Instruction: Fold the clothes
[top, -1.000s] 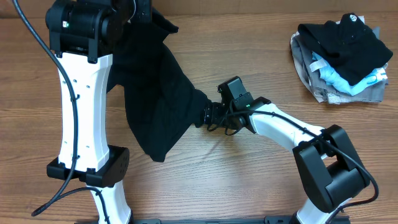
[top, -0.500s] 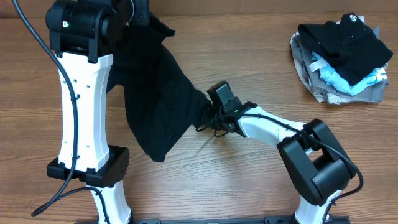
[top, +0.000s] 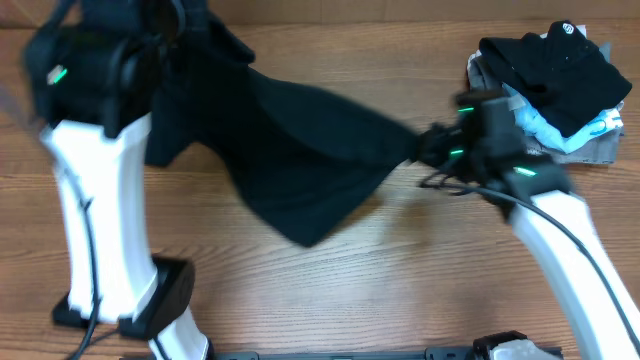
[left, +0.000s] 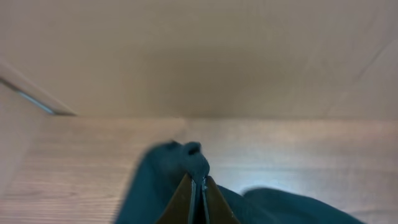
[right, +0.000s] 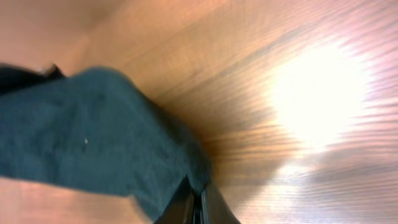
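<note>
The T-shirt (top: 290, 150) still hangs above the table, so my left gripper needs to go down to the far part of the table below it and release the T-shirt's bunched end.
The clothes, a plain black T-shirt (top: 290, 150), hang stretched above the table between my two grippers. My left gripper (top: 185, 25) is shut on one end at the back left; in the left wrist view its closed fingertips (left: 198, 183) pinch a bunch of the dark fabric (left: 168, 174). At the right, in front of the garment pile, my right gripper (top: 420, 148) is shut on the other end, and the right wrist view shows the cloth (right: 93, 130) running from its closed tips (right: 198, 193). The middle sags to the front.
A pile of other garments (top: 550, 85), black with a round white logo on top of light-blue and grey ones, lies at the back right, just behind my right arm (top: 570, 230). My left arm (top: 95, 200) stands at the left. The table (top: 400, 280) is wood.
My right gripper closed on the shirt's edge and pulled it far to the right, spreading the hanging cloth out. My left arm shifted slightly left. Both arms are blurred by motion.
</note>
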